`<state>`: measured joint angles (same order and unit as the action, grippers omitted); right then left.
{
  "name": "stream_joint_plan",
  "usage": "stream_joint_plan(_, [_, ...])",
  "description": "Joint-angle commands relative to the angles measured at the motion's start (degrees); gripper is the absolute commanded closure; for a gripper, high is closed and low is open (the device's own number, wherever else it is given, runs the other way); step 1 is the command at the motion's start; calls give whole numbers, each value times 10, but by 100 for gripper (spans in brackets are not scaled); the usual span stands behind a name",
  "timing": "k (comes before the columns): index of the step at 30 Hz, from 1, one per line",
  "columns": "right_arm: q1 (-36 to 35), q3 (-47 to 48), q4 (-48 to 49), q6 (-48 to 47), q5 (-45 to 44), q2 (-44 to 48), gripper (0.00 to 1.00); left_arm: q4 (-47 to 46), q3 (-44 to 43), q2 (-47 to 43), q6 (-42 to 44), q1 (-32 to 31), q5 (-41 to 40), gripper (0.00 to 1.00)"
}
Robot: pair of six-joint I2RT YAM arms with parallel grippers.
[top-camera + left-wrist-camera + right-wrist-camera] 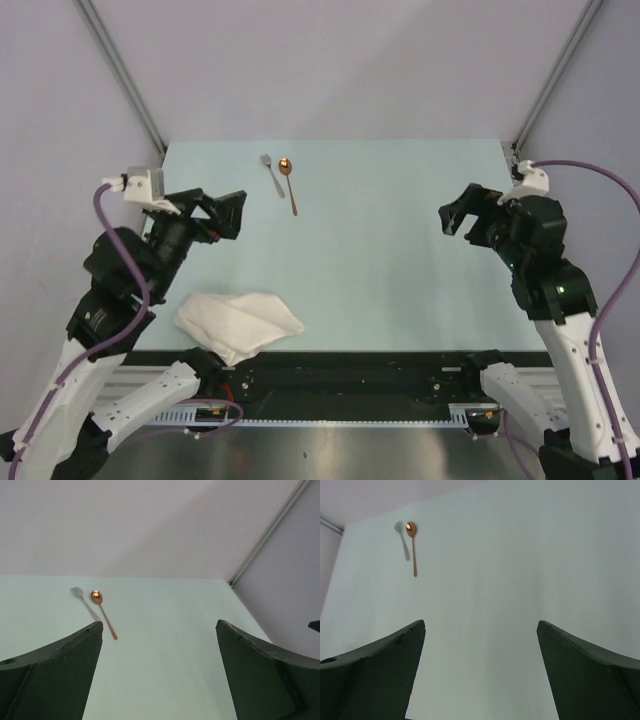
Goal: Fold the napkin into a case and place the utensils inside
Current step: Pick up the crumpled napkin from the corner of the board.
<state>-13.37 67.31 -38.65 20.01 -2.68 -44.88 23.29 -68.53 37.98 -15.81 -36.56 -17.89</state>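
Note:
The napkin's pointed corner lies below and back of the robot's right gripper, so the gripper needs to go left in the top view, back and down onto it next.
The cream napkin (240, 322) lies crumpled at the near left edge of the pale green table (400, 260). It forms no case: it is a loose heap. Far back, a silver fork (271, 174) and a copper-bowled spoon (289, 184) lie side by side; they also show as fork (85, 603) and spoon (104, 613) in the left wrist view, and as fork (403, 541) and spoon (413, 546) in the right wrist view. My left gripper (232, 214) hovers open above the table's left side, behind the napkin. My right gripper (456, 215) hovers open at the right. Both hold nothing.
Grey walls with metal corner rails (125, 80) close the table at the back and sides. A black rail (360, 365) with the arm bases runs along the near edge, just in front of the napkin.

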Motion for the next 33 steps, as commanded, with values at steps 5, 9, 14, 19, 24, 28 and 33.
stream_joint_plan(5, [0, -44, -8, 35, 57, -52, 0, 202, -37, 167, -43, 3, -84, 0])
stream_joint_plan(9, [-49, -106, 58, 58, 114, -91, 0, 220, 19, 214, -86, 3, -101, 0])
stream_joint_plan(14, [-163, -181, 201, 125, 126, -181, 0, 198, 136, 233, -190, 3, -94, 0])
stream_joint_plan(19, [-318, -150, 376, 196, 160, -395, 1, 222, 171, 167, -261, 3, -144, 0])
stream_joint_plan(24, [-411, -77, 431, 221, 161, -576, 0, 227, 177, 71, -251, 3, -169, 1])
stream_joint_plan(28, [-465, -22, 431, 212, 169, -654, 0, 226, 179, 38, -241, 3, -175, 0])
stream_joint_plan(33, [-480, 7, 447, 216, 203, -698, 21, 215, 170, 33, -232, 3, -165, 0])
